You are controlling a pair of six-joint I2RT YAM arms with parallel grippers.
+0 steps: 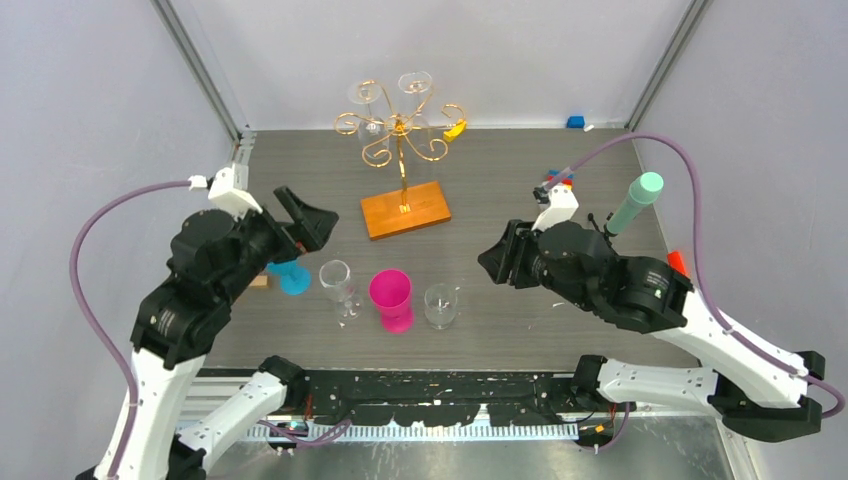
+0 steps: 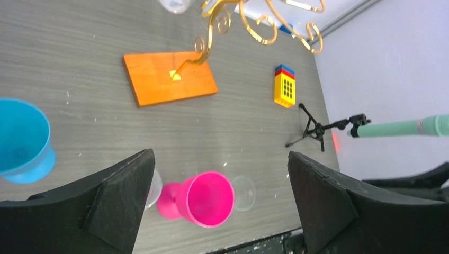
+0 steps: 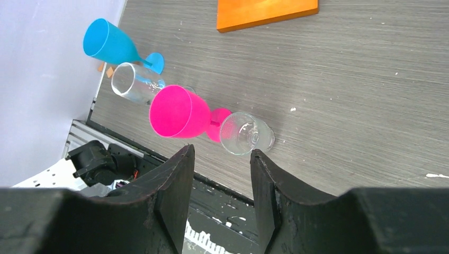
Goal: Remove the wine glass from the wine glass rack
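Note:
The hanging wine glass nearer my left gripper has its foot at the top, so my left gripper needs to move outward and close on the foot's outer rim.
The wine glass rack (image 1: 400, 128) is a gold wire tree on an orange wooden base (image 1: 405, 208) at the back middle of the table. Two clear wine glasses (image 1: 366, 95) (image 1: 414, 82) hang upside down from its upper arms. My left gripper (image 1: 310, 218) is left of the base, open wide and empty; its wrist view shows the base (image 2: 169, 78) and gold arms (image 2: 254, 24) ahead. My right gripper (image 1: 497, 262) is to the right of the base, open, with nothing between its fingers (image 3: 180, 174).
Along the front stand a blue goblet (image 1: 292, 277), a clear wine glass (image 1: 338, 285), a pink goblet (image 1: 392, 298) and a short clear glass (image 1: 440, 305). A small black tripod (image 2: 317, 128) with a mint handle (image 1: 636, 203) and a yellow block (image 2: 285, 87) are on the right.

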